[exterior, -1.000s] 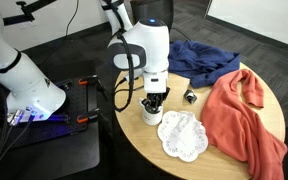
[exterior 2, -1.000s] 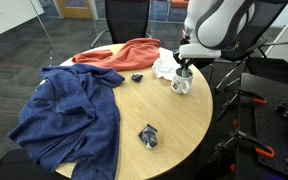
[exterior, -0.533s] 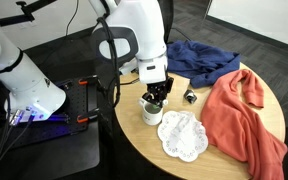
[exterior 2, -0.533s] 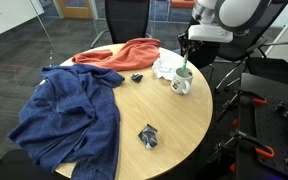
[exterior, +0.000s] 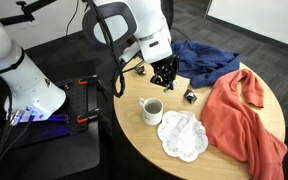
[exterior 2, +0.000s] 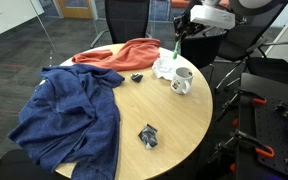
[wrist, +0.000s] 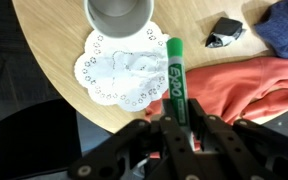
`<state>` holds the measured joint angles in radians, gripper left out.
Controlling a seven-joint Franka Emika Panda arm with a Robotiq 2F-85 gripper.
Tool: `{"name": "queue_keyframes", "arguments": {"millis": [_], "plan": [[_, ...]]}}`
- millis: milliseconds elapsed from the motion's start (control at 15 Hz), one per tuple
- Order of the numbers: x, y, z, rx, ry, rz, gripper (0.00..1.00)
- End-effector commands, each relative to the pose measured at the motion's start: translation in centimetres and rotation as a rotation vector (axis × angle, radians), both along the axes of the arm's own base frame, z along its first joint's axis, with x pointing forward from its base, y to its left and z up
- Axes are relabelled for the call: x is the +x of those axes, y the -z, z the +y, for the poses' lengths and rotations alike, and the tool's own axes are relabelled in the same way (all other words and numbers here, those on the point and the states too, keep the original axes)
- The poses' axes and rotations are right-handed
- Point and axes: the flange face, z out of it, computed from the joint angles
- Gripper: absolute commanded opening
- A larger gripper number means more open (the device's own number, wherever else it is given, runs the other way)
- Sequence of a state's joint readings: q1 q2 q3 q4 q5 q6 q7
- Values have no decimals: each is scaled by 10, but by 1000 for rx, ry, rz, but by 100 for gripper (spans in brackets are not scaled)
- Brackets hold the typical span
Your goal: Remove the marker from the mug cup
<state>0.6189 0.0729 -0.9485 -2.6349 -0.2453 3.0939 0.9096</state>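
Next, my gripper moves toward the blue cloth and down to release the marker on bare wood [exterior 2: 153,99] beside the mug, since that spot is clear, while the white doily and red cloth lie below it now.
The white mug cup [exterior: 151,110] stands on the round wooden table beside the white lacy doily [exterior: 182,135]. It also shows in the other exterior view [exterior 2: 182,81] and at the top of the wrist view [wrist: 118,13], with nothing inside it. My gripper [exterior: 164,76] is lifted well above the table, up and away from the mug. It is shut on a green marker [wrist: 175,80], which hangs from the fingers in an exterior view [exterior 2: 176,53]. The gripper in the wrist view [wrist: 180,128] clamps the marker's upper end.
A red cloth [exterior: 246,115] lies beside the doily and a blue cloth [exterior: 200,60] lies at the far side. A small black wrapper [exterior: 190,96] lies near the red cloth and another dark object [exterior 2: 148,136] lies nearer the table edge [exterior 2: 184,140].
The gripper rose from the mug with the green marker in it, lifting it out of the mug and moving up and away. The mug stayed in place.
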Motion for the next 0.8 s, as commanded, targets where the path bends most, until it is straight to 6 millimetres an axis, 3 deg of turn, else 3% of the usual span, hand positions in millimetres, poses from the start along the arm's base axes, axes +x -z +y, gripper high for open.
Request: {"name": "queue_keyframes", "arguments": {"millis": [0, 400, 733], "plan": [[7, -13, 34, 32, -78, -35, 5], [18, -9, 94, 38, -200, -1, 5], [21, 9, 137, 60, -260, 89, 5]]}}
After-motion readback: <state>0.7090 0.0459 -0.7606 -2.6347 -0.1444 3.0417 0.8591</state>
